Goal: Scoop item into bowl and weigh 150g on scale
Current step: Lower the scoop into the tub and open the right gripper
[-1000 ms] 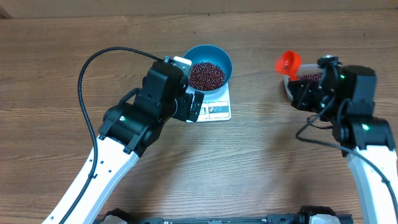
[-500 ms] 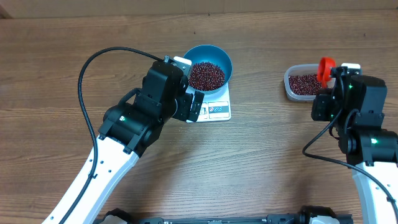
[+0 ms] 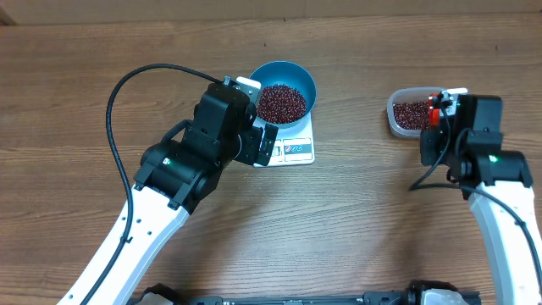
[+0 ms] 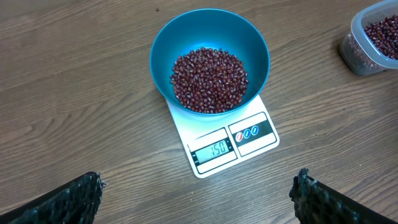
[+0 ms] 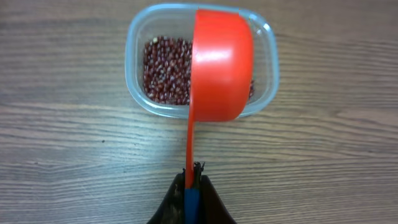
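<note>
I'll turn and lower my right gripper's orange scoop onto the beans in the tub (image 3: 398, 119).
The blue bowl (image 4: 249, 37) stands on the white scale (image 4: 183, 124), filled with a heap of red-brown beans (image 4: 208, 78). The scale's display (image 4: 217, 148) reads 150. My left gripper (image 4: 198, 180) hovers open at the left edge of the scale, with nothing between its fingers (image 4: 74, 199). My right gripper (image 5: 191, 177) is shut on the handle of an orange scoop (image 5: 217, 68). The scoop is turned on its side over a clear tub (image 5: 140, 37) of more beans (image 5: 165, 68), its inside hidden. From overhead, the bowl (image 3: 305, 80) sits mid-table and the tub (image 3: 398, 119) at right.
The left arm (image 3: 195, 157) reaches across the table's left half, a black cable looping over it. The right arm (image 3: 483, 157) stands close to the right of the tub. Bare wooden tabletop (image 3: 356, 220) surrounds the scale and tub.
My right arm has swung the scoop from the tub's left side over to the tub and turned it on its side. The left arm and the bowl have not moved.
</note>
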You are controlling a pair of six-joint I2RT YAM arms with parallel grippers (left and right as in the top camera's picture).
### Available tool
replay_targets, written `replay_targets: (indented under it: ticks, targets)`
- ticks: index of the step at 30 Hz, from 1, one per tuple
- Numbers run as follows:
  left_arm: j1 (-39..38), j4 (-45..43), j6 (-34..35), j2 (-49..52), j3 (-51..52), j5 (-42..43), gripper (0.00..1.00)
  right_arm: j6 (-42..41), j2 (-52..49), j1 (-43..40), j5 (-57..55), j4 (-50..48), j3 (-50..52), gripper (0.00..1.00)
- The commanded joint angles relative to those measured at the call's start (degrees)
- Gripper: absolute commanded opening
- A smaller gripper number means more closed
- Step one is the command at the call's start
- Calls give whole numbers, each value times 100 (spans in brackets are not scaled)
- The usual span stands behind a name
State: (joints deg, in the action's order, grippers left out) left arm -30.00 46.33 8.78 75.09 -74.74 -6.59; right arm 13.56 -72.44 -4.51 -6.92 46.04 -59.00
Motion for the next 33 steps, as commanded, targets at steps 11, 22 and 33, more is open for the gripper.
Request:
replay_targets:
  ticks: [11,22,33]
  targets:
    - [9,0,-105,-79,-114,48,100,-129,-404,-33,319,-306,9,4]
    - [9,2,-107,-79,-114,48,100,-3309,-914,-35,579,-702,13,4]
    - [9,0,-105,-79,-114,48,99,-4529,-1469,-35,597,-999,13,15]
